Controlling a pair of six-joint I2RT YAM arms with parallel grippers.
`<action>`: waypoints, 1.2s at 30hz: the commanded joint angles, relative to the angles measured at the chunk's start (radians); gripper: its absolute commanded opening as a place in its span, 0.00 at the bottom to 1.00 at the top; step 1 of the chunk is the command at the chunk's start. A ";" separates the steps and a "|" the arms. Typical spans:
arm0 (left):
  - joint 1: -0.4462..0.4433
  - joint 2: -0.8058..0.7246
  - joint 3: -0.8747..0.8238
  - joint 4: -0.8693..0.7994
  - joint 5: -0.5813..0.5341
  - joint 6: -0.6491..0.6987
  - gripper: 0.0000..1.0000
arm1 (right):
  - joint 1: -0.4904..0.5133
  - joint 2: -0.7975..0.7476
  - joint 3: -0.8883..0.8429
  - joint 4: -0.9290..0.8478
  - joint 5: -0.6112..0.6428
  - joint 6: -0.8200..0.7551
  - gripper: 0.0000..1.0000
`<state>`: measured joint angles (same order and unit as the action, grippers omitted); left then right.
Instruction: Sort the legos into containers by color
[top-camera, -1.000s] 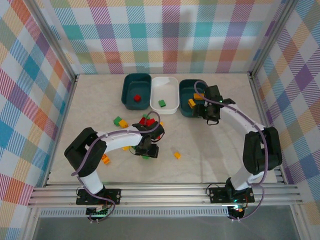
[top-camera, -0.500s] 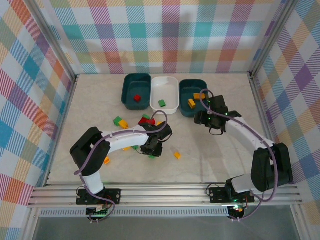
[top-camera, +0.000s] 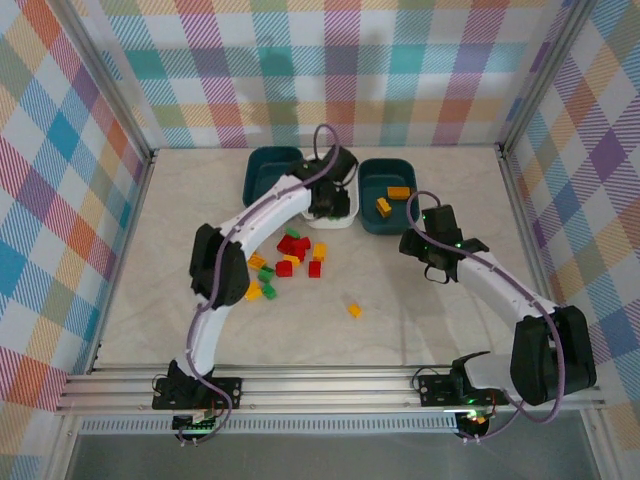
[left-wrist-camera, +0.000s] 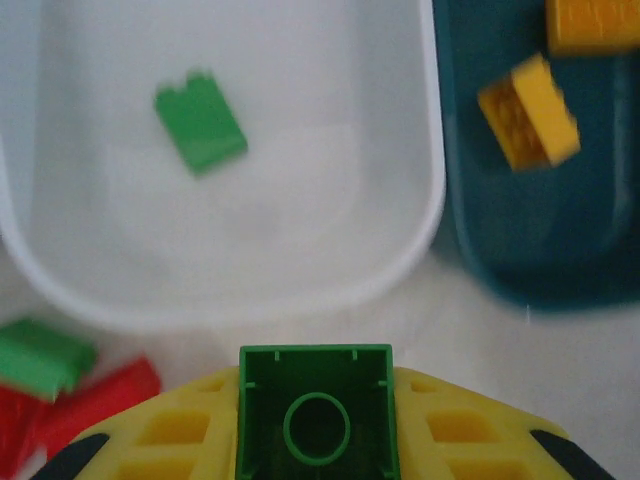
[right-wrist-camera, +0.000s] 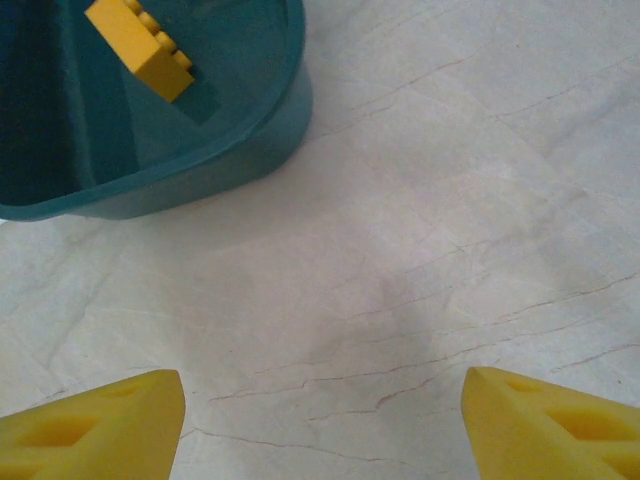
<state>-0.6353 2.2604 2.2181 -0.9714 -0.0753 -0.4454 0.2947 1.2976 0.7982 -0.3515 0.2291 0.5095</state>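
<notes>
I should next move my left gripper outward past the near rim of the white tub, over the tub's bottom, and release there, because another green lego is already inside the tub.
My left gripper (left-wrist-camera: 316, 440) is shut on a green lego (left-wrist-camera: 316, 410), hollow underside facing the camera, just short of the near rim of the white tub (left-wrist-camera: 300, 300). One green lego (left-wrist-camera: 200, 130) lies inside that tub. From above, the left gripper (top-camera: 332, 205) hangs over the white tub (top-camera: 335, 224). My right gripper (right-wrist-camera: 320, 430) is open over bare table, near the corner of the right teal tub (right-wrist-camera: 150, 150), which holds a yellow lego (right-wrist-camera: 140, 45). In the top view the right gripper (top-camera: 422, 243) sits just in front of that tub (top-camera: 385, 180).
The left teal tub (top-camera: 265, 175) stands left of the white one. Loose red legos (top-camera: 293, 245), green ones (top-camera: 265, 275) and yellow ones (top-camera: 253, 292) lie mid-table; an orange lego (top-camera: 354, 310) lies alone further forward. Metal rails border the table.
My left arm has swung from the loose pile up to the white tub, carrying the green lego. My right gripper has backed a little away from the right teal tub.
</notes>
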 joint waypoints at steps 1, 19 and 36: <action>0.075 0.168 0.222 -0.136 0.106 0.051 0.13 | -0.001 -0.005 0.002 0.012 0.028 0.007 0.75; 0.141 0.284 0.330 0.033 0.203 0.064 0.69 | -0.008 0.066 0.027 0.016 0.010 -0.023 0.76; 0.125 -0.403 -0.696 0.222 0.036 -0.101 0.75 | 0.126 0.061 -0.026 0.165 -0.051 0.027 0.72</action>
<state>-0.4961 1.9057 1.6562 -0.8112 -0.0055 -0.4881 0.3794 1.3514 0.7929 -0.2535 0.1787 0.5163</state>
